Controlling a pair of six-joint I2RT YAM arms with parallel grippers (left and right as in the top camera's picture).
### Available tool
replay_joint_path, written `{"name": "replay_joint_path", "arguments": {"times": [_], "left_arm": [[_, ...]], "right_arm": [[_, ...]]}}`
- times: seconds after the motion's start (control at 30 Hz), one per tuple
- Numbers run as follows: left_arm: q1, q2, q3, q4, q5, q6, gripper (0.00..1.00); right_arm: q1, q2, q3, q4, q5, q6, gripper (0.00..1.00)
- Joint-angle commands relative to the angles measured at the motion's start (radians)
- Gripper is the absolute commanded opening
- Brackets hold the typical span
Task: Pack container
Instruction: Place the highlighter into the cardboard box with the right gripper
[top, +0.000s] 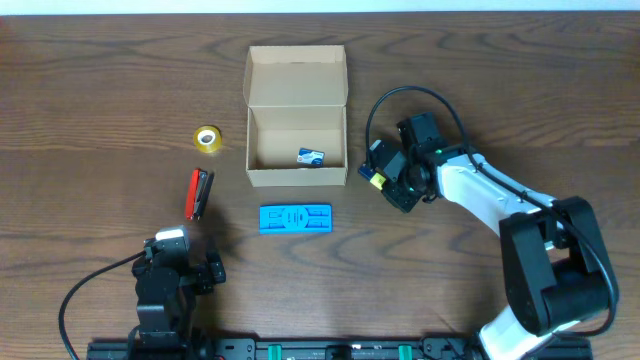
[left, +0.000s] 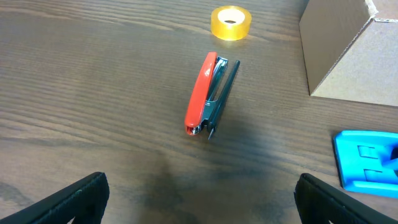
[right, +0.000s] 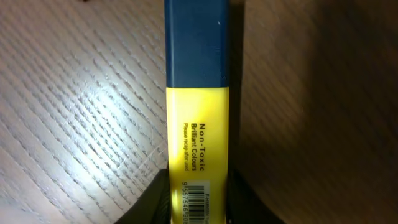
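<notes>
The right gripper rises next, moves to the left in the overhead view, lowers inside the open box and releases the highlighter, because the box still has room around the small blue and white item.
The container (top: 297, 178) is an open tan cardboard box with its lid flap folded back; its corner shows in the left wrist view (left: 348, 50). A small blue-and-white item (top: 311, 156) lies inside it. To the right of the box, my right gripper (top: 383, 177) is shut on a yellow highlighter with a blue cap (right: 197, 93). Both dark fingers (right: 155, 200) press the barrel just above the table, and the right gripper (right: 198, 193) holds it near the barcode end. My left gripper (left: 199, 199) stands open and empty near the front edge (top: 187, 255).
A red stapler (top: 200, 193) (left: 208, 96) lies on its side ahead of the left gripper. A yellow tape roll (top: 207, 137) (left: 231, 22) sits left of the box. A flat blue plastic piece (top: 295, 218) (left: 367, 160) lies in front of the box.
</notes>
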Motion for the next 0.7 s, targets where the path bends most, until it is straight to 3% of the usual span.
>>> {"name": "replay_joint_path", "arguments": {"times": [0.0,0.47,0.67], "left_arm": [[0.006,-0.006,-0.009,-0.003,0.0,0.003,0.95],[0.006,-0.006,-0.009,-0.003,0.0,0.003,0.95],[0.006,-0.006,-0.009,-0.003,0.0,0.003,0.95]], "right_arm": [[0.003,-0.005,0.008,-0.027,0.018,0.067,0.15],[0.04,-0.355,0.163,-0.154,0.004,0.101,0.1],[0.138,-0.306,0.333,-0.162,0.003,0.109,0.12]]}}
